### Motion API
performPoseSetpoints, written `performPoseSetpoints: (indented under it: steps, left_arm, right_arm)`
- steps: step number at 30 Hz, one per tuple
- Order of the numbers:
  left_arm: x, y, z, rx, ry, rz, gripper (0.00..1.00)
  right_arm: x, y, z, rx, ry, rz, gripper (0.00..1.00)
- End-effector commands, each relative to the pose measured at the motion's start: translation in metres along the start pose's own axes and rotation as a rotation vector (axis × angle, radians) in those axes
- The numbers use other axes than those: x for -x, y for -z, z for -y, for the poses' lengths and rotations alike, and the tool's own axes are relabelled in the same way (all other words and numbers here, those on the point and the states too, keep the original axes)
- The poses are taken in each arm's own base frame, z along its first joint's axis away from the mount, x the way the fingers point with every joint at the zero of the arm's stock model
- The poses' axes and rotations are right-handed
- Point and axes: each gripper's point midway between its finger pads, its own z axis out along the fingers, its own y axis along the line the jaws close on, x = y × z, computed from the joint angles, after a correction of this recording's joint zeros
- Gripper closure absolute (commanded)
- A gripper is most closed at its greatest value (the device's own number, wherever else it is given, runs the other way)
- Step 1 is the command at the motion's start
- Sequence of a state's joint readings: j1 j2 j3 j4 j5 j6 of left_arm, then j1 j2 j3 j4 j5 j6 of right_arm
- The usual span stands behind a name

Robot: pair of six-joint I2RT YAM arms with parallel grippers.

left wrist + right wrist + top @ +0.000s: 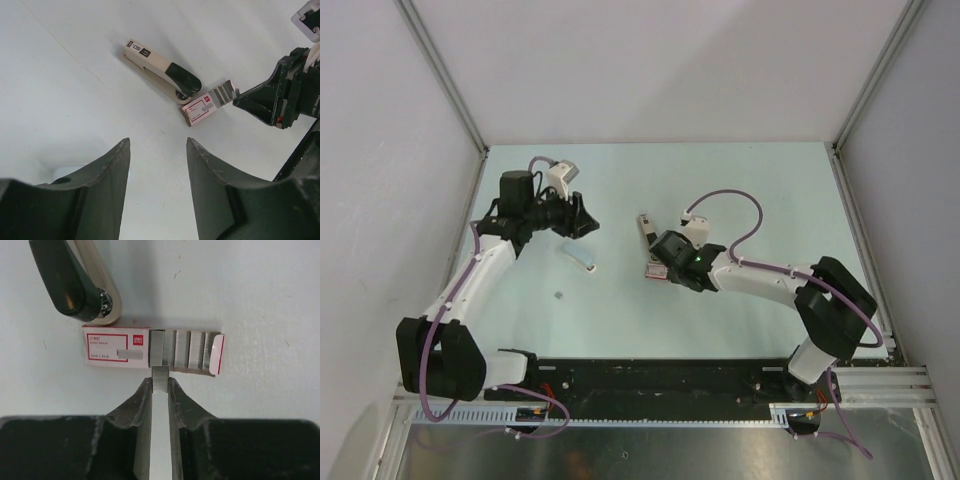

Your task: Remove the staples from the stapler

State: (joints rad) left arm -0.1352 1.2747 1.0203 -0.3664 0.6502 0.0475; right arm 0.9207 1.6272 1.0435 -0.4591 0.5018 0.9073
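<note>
My right gripper should next go down and to the right in the wrist view, onto the open tray's middle (186, 352), to let go of the strip of staples, because other staples are there.
The stapler (646, 232) (160, 72) (80, 285), beige with a black top, lies flat on the table near the middle. Beside its black end lies a red-and-white staple box (202, 106) (117, 346), its tray slid out and showing several strips of staples (182, 350). My right gripper (160, 382) (661, 262) is just in front of the box, shut on a short strip of staples (160, 380) pinched between its tips. To the left, apart from the stapler, my left gripper (157, 145) (588, 222) stands open and holds nothing.
A small pale translucent piece (582, 260) lies on the table below the left gripper, and a tiny speck (558, 295) lies nearer the front. Grey walls enclose the table on the left, back and right.
</note>
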Motion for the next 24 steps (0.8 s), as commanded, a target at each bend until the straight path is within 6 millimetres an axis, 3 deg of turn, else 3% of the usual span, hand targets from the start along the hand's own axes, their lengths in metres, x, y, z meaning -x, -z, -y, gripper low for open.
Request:
performPoseSetpoints:
  steps: [1,24]
  left_arm:
    - [0.002,0.008,0.001,0.003,-0.091,0.015,0.47]
    - [-0.003,0.008,0.007,-0.014,-0.101,0.009,0.48]
  right_arm:
    - [0.012,-0.004,0.005,-0.089,-0.034,0.030,1.00]
    - [0.008,-0.033,0.010,-0.174,0.023,-0.062,1.00]
